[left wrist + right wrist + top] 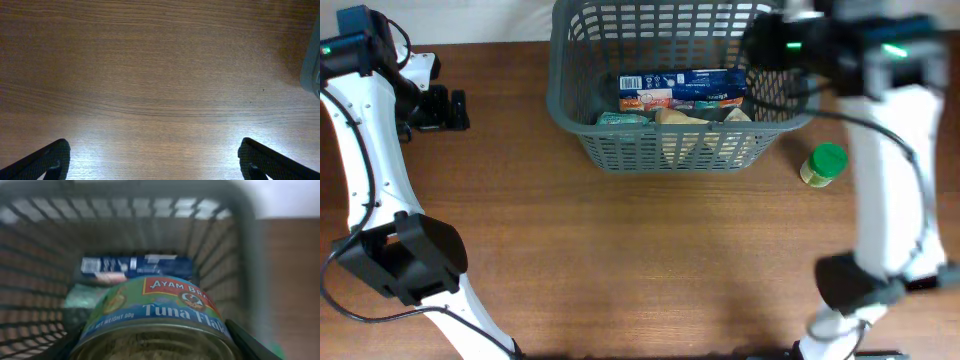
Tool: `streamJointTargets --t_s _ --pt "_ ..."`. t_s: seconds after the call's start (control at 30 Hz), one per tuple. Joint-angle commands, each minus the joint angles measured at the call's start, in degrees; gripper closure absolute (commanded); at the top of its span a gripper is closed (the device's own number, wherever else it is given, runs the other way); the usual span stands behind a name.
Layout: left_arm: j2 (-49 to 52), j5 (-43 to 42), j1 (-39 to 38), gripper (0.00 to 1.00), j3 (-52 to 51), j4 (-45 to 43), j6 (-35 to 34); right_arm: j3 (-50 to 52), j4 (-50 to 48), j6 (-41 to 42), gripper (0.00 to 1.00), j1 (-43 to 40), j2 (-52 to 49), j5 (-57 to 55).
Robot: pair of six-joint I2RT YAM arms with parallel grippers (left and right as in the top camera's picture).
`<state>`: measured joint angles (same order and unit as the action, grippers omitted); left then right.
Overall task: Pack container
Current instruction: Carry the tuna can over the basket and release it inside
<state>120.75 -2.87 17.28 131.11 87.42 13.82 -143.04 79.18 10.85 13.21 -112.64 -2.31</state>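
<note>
I will next move my right gripper down and to the left in the overhead view, next to the blue box's end, because there is room to let go of the tuna can there.
The dark grey lattice basket (pixel 570 100) stands at the back middle of the table and holds a blue box (pixel 685 88) and pale packets. My right gripper (pixel 155 340) is shut on a tuna can (pixel 155 310) and holds it above the basket's right side, with the basket's inside (pixel 30 255) and the blue box (pixel 135 265) below it. In the overhead view the right arm (pixel 800 45) covers the can. My left gripper (pixel 152 160) is open and empty over bare wood at the far left (pixel 440 108).
A small jar with a green lid (pixel 824 164) stands on the table right of the basket. The basket's corner (pixel 312 65) shows at the right edge of the left wrist view. The wooden table (pixel 640 260) stretches in front.
</note>
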Motion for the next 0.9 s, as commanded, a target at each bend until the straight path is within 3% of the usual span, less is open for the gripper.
streamJointTargets --t_s 0.0,0.23,0.27,0.3,0.33,0.47,0.5,0.53,0.57,0.87 --pt "-0.4 -0.8 0.2 0.01 -0.3 0.1 -0.7 2.1 -1.5 -1.2 0.96 1.4 -8.0 -1.4" --pt "-0.4 -0.8 0.2 0.01 -0.3 0.1 -0.7 2.2 -1.2 -1.6 0.95 1.4 -21.8 -1.6" --pt "-0.4 -0.8 0.2 0.01 -0.3 0.1 -0.7 2.2 -0.9 -1.6 0.87 1.4 -22.5 -1.6" --pt "-0.4 -0.8 0.2 0.01 -0.3 0.1 -0.7 2.4 -0.1 -1.7 0.62 1.4 -23.5 -1.6" --pt "-0.4 -0.8 0.2 0.01 -0.3 0.1 -0.7 2.4 0.1 -1.7 0.53 1.4 -23.5 -1.7" --pt "-0.4 -0.8 0.2 0.01 -0.3 0.1 -0.7 1.0 0.4 -1.7 0.38 1.3 -21.3 -8.2" --pt "-0.4 -0.8 0.2 0.01 -0.3 0.1 -0.7 -0.3 0.5 -1.7 0.29 1.1 -19.6 -9.4" --pt "-0.4 -0.8 0.2 0.01 -0.3 0.1 -0.7 -1.9 0.7 -1.6 0.06 0.6 -17.4 -9.3" --pt "-0.4 -0.8 0.2 0.01 -0.3 0.1 -0.7 -3.1 1.0 -1.6 0.01 0.2 -15.8 -9.3" --pt "-0.4 -0.8 0.2 0.01 -0.3 0.1 -0.7 -7.3 4.3 -3.0 0.01 -8.7 0.3 -13.1"
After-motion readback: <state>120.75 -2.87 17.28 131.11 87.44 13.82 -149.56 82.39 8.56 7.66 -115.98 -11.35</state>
